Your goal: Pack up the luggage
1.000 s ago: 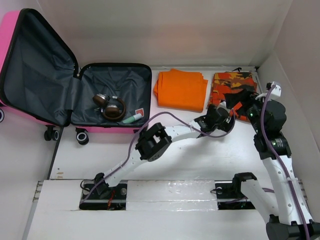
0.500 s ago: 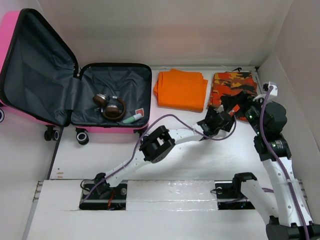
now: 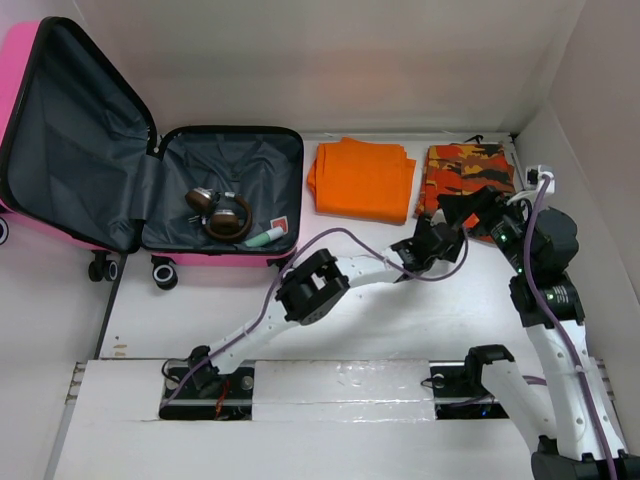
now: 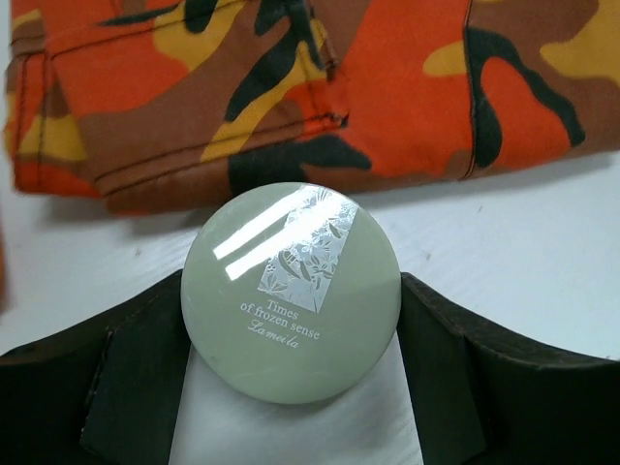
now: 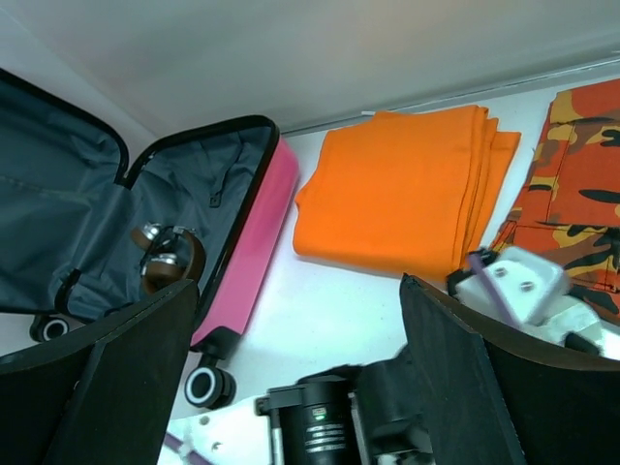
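My left gripper lifts next and swings to the left in the top view over the suitcase's bare lining beside the headphones (image 3: 222,212), then releases the green case.
The luggage (image 3: 15,60) is a hot-pink suitcase lying open at the far left, its lid leaning up and its grey-lined base (image 3: 255,170) flat; it also shows in the right wrist view (image 5: 257,223). Brown headphones (image 3: 222,212) and a small tube (image 3: 262,237) lie in the base. My left gripper (image 3: 437,235) sits low on the table by the camouflage cloth. In its wrist view the left gripper (image 4: 293,310) has both fingers against a round pale-green cosmetic case (image 4: 291,281). My right gripper (image 3: 470,210) hangs open just beside it, and the right wrist view shows nothing between that gripper's (image 5: 295,291) fingers.
A folded orange cloth (image 3: 362,180) lies right of the suitcase, and a folded orange camouflage garment (image 3: 470,165) lies beside it near the right wall. The camouflage garment (image 4: 387,87) is just beyond the green case. White walls close in the back and right.
My left gripper has crept slightly to the front, away from the camouflage garment, and its jaws have narrowed onto the green case. The right gripper has shifted slightly left, still open.
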Available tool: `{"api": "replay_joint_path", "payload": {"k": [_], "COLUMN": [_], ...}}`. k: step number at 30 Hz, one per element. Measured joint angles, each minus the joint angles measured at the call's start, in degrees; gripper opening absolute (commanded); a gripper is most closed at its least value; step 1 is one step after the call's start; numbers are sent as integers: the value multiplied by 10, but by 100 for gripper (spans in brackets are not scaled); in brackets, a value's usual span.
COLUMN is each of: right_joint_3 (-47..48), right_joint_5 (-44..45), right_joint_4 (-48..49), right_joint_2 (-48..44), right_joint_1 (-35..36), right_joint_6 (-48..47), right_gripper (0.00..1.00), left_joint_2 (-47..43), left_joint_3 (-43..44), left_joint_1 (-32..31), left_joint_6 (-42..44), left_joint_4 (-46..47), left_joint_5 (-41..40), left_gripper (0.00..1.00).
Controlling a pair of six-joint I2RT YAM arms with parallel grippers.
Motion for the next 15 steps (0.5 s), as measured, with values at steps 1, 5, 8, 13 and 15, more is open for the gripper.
{"api": "replay_joint_path", "payload": {"k": [1,5,8,13,15], "right_joint_3": [0,-1,-1,-9,-21], "right_joint_5": [0,1,2,0,-1], "right_joint_4": [0,0,1,24,40], "right_joint_2": [0,-4,-5,7,15], "right_joint_1": [0,0,0,0,0], "right_joint_6": [0,-2,-2,-1,1], "right_gripper": [90,90,90,89,89], "left_joint_2": [-17,-162,-289,-525,-616], "left_joint_3": [-36,-269,-431,-593,-631], "left_joint_1": [0,2,2,11,35], "left_joint_6": [-4,-24,-32,-36,-52], "left_joint_4": [19,70,90,120,138], "left_joint_5": [0,10,0,-48,-72], "left_gripper": [38,37,37,37,38]}}
